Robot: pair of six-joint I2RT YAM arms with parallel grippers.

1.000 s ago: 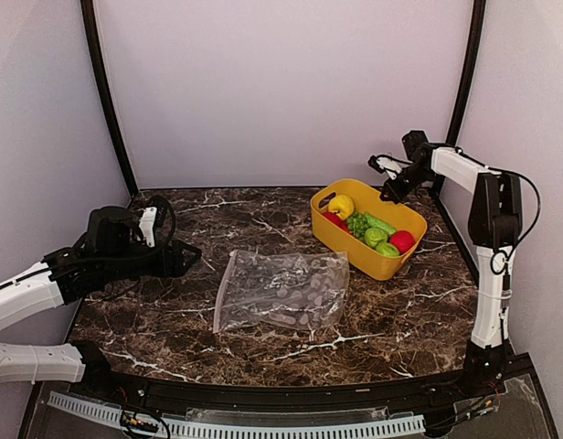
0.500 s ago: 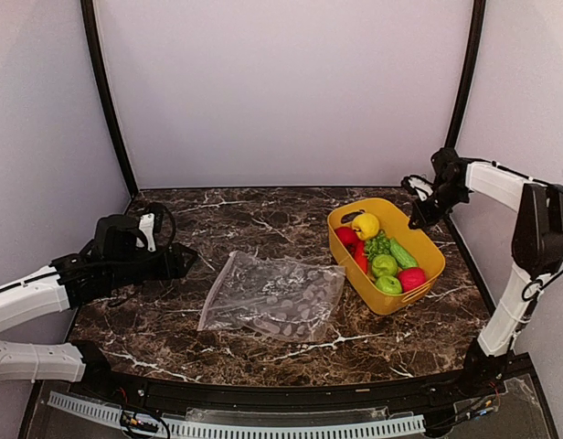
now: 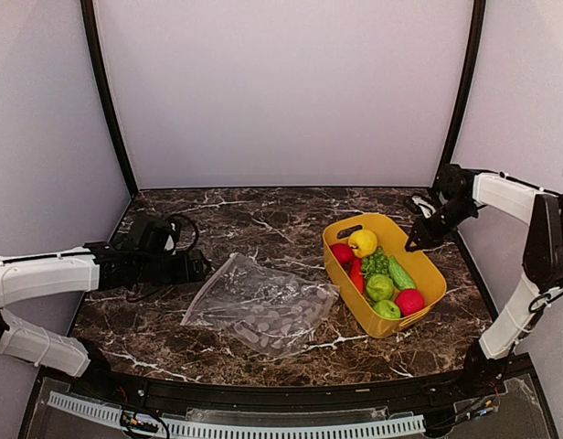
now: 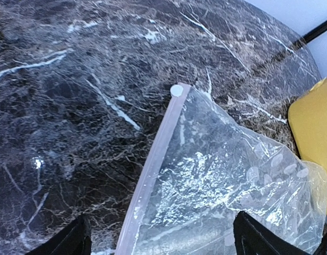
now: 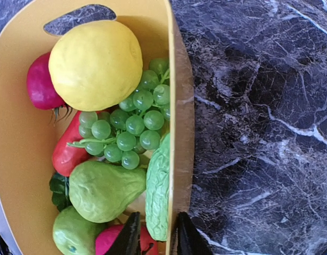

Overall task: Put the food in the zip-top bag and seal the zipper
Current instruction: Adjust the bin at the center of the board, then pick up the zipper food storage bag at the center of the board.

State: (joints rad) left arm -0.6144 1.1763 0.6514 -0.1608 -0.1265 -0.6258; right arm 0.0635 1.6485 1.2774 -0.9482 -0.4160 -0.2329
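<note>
My left gripper comes down next onto the near half of the pale zipper (image 3: 203,295) (image 4: 127,241) below it, because its fingers already stand open on either side.
The clear zip-top bag (image 3: 263,306) lies flat at mid-table, its pale zipper (image 4: 153,164) along the left edge. My left gripper (image 3: 197,268) hovers open at that edge. In the left wrist view its fingers (image 4: 73,241) stand wide apart on either side of the zipper strip, with the left gripper (image 4: 162,229) holding nothing. The food sits in a yellow tub (image 3: 426,259): a yellow lemon (image 5: 94,64), green grapes (image 5: 131,125), a green pear (image 5: 105,188) and red pieces (image 3: 410,302). My right gripper (image 5: 158,235) straddles the tub's right rim, jaws slightly parted, a gap on the inner side.
The tub (image 4: 312,133) stands just right of the bag, almost touching it. Dark marble table (image 3: 263,219) with pale walls on three sides and black corner posts (image 3: 108,101). A black cable (image 3: 176,222) loops over the left arm.
The tub has slid toward the near right with the right gripper, whose jaws have since parted from the rim. My left gripper moved right to the bag's zipper edge and opened wider; the bag shifted left.
</note>
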